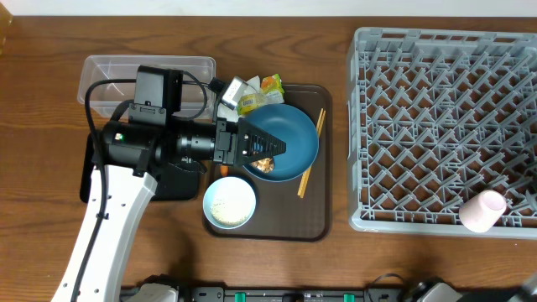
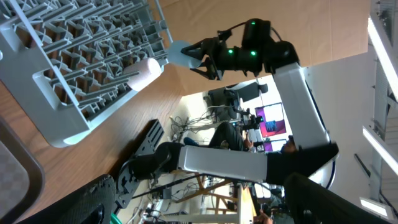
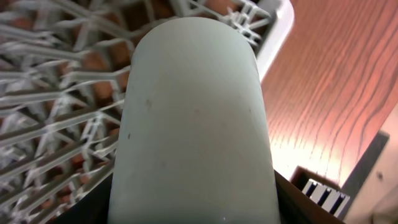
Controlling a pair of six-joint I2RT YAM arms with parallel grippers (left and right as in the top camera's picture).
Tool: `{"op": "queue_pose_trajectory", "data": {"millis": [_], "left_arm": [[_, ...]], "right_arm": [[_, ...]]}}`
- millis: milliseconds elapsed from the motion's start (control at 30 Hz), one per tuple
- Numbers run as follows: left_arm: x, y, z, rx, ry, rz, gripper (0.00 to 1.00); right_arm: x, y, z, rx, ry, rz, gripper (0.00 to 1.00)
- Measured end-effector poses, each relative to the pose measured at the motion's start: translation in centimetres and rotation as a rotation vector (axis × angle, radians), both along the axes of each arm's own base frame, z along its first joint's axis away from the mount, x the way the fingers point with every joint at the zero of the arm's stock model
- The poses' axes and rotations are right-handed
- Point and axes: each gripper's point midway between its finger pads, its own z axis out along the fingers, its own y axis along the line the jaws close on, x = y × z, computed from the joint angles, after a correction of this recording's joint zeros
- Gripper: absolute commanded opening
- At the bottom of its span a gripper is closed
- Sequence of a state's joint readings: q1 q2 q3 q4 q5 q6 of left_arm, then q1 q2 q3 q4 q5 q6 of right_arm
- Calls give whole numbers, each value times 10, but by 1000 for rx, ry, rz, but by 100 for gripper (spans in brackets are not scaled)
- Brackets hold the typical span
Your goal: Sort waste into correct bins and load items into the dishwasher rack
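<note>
I will tilt my left gripper's level-pointing fingers downward next and lower them open onto the dark blue bowl's rim on the tub side, because that rim is below my left gripper.
My left gripper [image 1: 270, 149] hangs open and empty over the dark blue bowl [image 1: 294, 134], which holds orange-brown food scraps [image 1: 265, 166]. The small white bowl [image 1: 229, 204] with rice stands in front of it. Chopsticks [image 1: 309, 166] lie partly under the blue bowl's right rim. A green-yellow wrapper [image 1: 260, 91] and a white napkin [image 1: 228, 94] lie behind it. My right gripper [image 2: 200, 57] is shut on the light blue cup [image 3: 193, 118], held beside the grey dishwasher rack [image 1: 436, 126]. It also shows in the left wrist view [image 2: 179, 52]. The pink cup [image 1: 482, 210] lies in the rack's front right corner.
The bowls, chopsticks and waste sit on a dark brown serving tray [image 1: 323, 180]. A clear plastic tub [image 1: 109, 71] stands at the back left. A black tray [image 1: 180, 183] lies mostly under my left arm. The rack [image 3: 50, 124] fills the right side.
</note>
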State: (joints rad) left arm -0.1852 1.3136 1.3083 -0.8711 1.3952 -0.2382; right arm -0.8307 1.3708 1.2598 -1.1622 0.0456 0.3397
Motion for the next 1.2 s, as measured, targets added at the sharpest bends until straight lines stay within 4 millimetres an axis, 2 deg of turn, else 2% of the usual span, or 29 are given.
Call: {"op": "queue_pose_trajectory", "data": {"millis": [300, 367, 400, 433, 500, 600, 733, 833, 900, 1067, 1200], "left_arm": [[2, 0, -2, 13, -2, 9, 88], [2, 0, -2, 13, -2, 9, 88], [2, 0, -2, 14, -1, 10, 88], [2, 0, -3, 15, -2, 11, 88], [2, 1, -3, 16, 1, 11, 87], [1, 1, -3, 18, 8, 11, 87], [0, 1, -6, 31, 24, 17, 88], [1, 1, -15, 82, 32, 36, 87], [2, 0, -26, 144, 35, 57, 87], [7, 9, -71, 423, 30, 148, 87], [19, 33, -110, 739, -39, 263, 86]], "right_arm": [[-1, -9, -47, 131, 109, -40, 56], [0, -12, -56, 148, 121, -46, 60], [-1, -13, -60, 158, 129, -54, 65], [-1, -14, -64, 169, 138, -61, 77], [-1, -14, -73, 190, 156, -69, 87], [1, -11, -80, 221, 161, -65, 91], [7, 1, -76, 283, 119, -31, 93], [14, 12, -59, 321, 65, 12, 94], [22, 18, -38, 318, -5, 55, 94], [45, 49, 42, 215, -281, 245, 94], [57, 99, 98, 132, -468, 460, 95]]}}
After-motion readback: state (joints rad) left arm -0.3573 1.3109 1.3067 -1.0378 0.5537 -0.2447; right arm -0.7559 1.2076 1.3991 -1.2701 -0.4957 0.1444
